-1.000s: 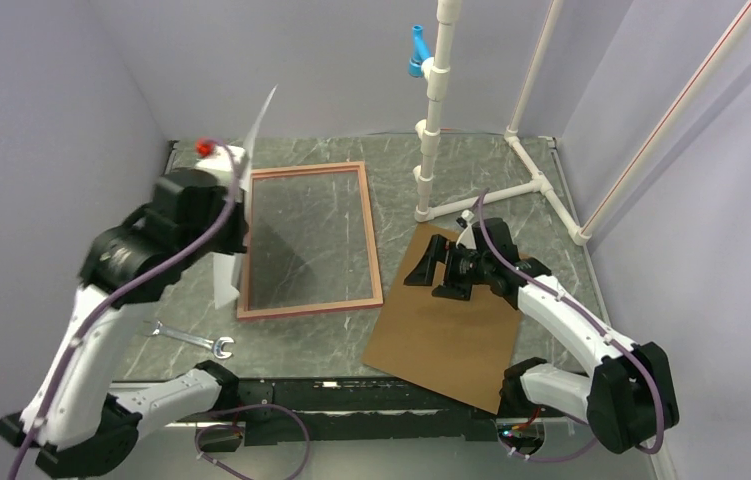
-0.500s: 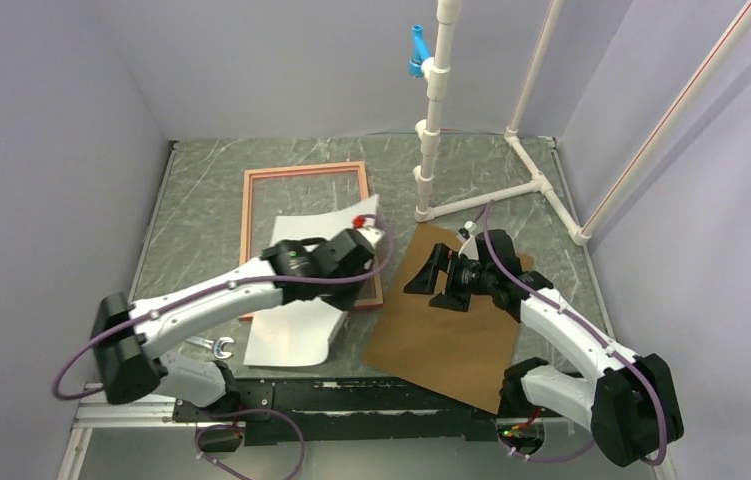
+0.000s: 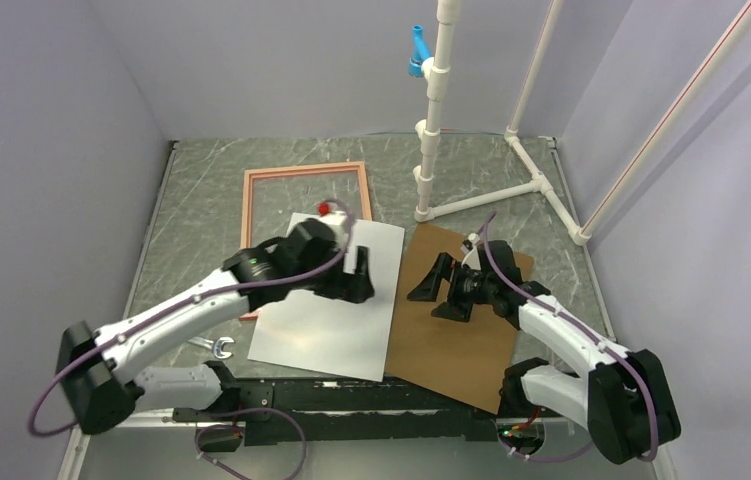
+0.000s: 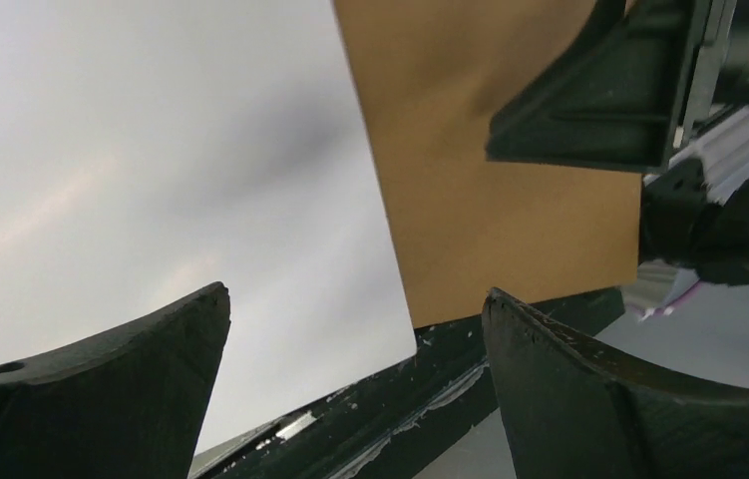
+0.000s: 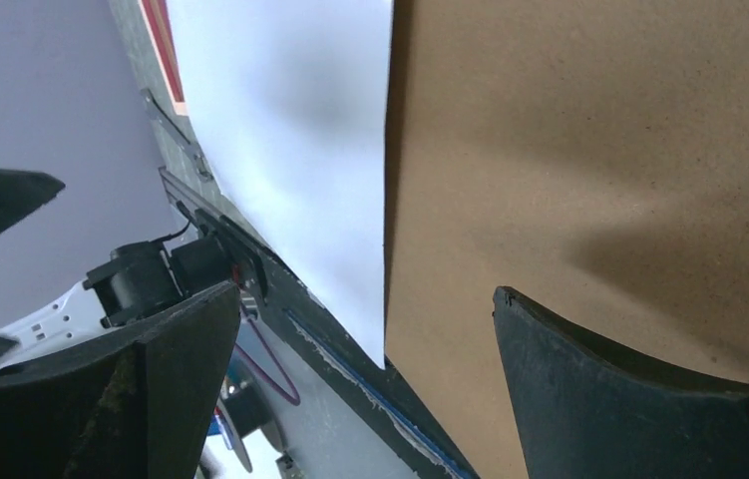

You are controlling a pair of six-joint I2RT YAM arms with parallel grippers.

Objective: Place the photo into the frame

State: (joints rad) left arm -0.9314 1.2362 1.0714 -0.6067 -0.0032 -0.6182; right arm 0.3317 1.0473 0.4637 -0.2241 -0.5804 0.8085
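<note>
The photo's edge over the backing board is slightly raised. My right gripper should go down and to the left in the top view onto that edge.
The photo (image 3: 326, 320) lies flat with its plain white back up. It covers the lower right part of the salmon frame (image 3: 306, 170) and overlaps the left edge of the brown backing board (image 3: 456, 345). My left gripper (image 3: 356, 278) hovers over the photo's right part, open and holding nothing. In the left wrist view the photo (image 4: 151, 150) and the board (image 4: 470, 150) lie below its spread fingers (image 4: 101, 379). My right gripper (image 3: 432, 297) is open just above the board, beside the photo's right edge (image 5: 290, 120), with nothing between its fingers.
A wrench (image 3: 213, 346) lies near the front left, partly under the left arm. A white PVC pipe stand (image 3: 429, 150) with a blue clip (image 3: 417, 50) rises at the back right. The table's dark front edge (image 4: 430, 379) runs just past the photo's corner.
The left arm swung the photo from upright at the far left down over the frame, then opened and let it go. The photo now lies flat. The right arm barely moved.
</note>
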